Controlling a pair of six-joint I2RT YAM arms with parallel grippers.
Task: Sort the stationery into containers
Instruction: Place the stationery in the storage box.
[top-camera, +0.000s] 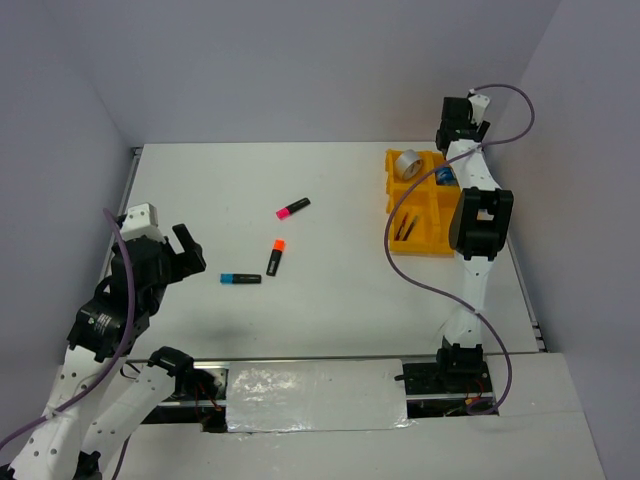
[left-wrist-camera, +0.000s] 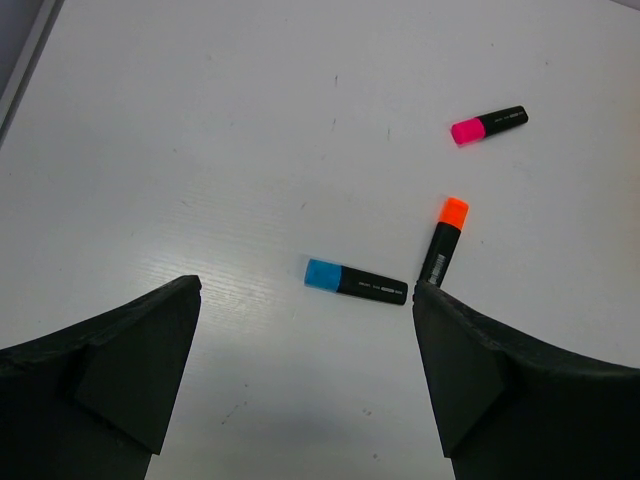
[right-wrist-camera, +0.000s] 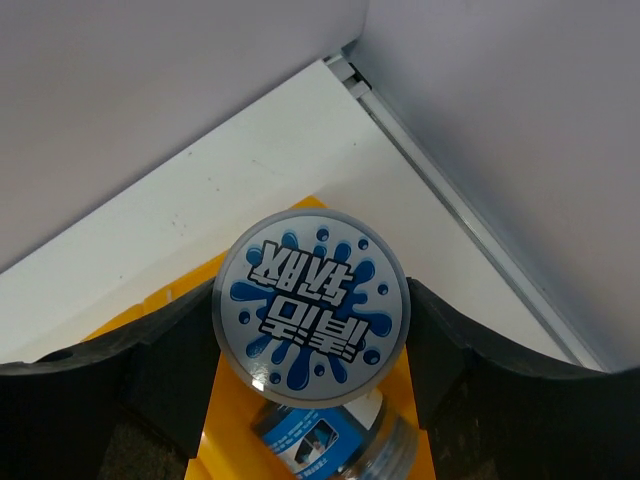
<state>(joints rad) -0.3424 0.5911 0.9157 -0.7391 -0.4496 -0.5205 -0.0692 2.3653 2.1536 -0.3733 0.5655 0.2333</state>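
Observation:
The second blue-white bottle lies just nearer. My right gripper should next ease down with a slight shift toward the silver tape ring, into the compartment's far end (top-camera: 439, 161).
The yellow-orange tray (top-camera: 420, 250) stands at the far right. Its compartments hold a silver tape ring (top-camera: 407, 165) and two thin pens (top-camera: 405, 228). My right gripper (right-wrist-camera: 310, 290) is over the tray's far right compartment (right-wrist-camera: 225, 430), shut on a blue-white bottle. A second blue-white bottle (right-wrist-camera: 325, 445) lies in the compartment just below it. The pink (top-camera: 293, 208), orange (top-camera: 276, 257) and blue (top-camera: 240, 278) highlighters lie on the table's middle. My left gripper (left-wrist-camera: 305, 290) is open and empty above the table, just near-left of the blue highlighter (left-wrist-camera: 355, 283).
White walls close the table at the back and both sides. A metal rail (right-wrist-camera: 450, 200) runs along the right edge beside the tray. The right arm's purple cable (top-camera: 420, 280) loops over the table in front of the tray.

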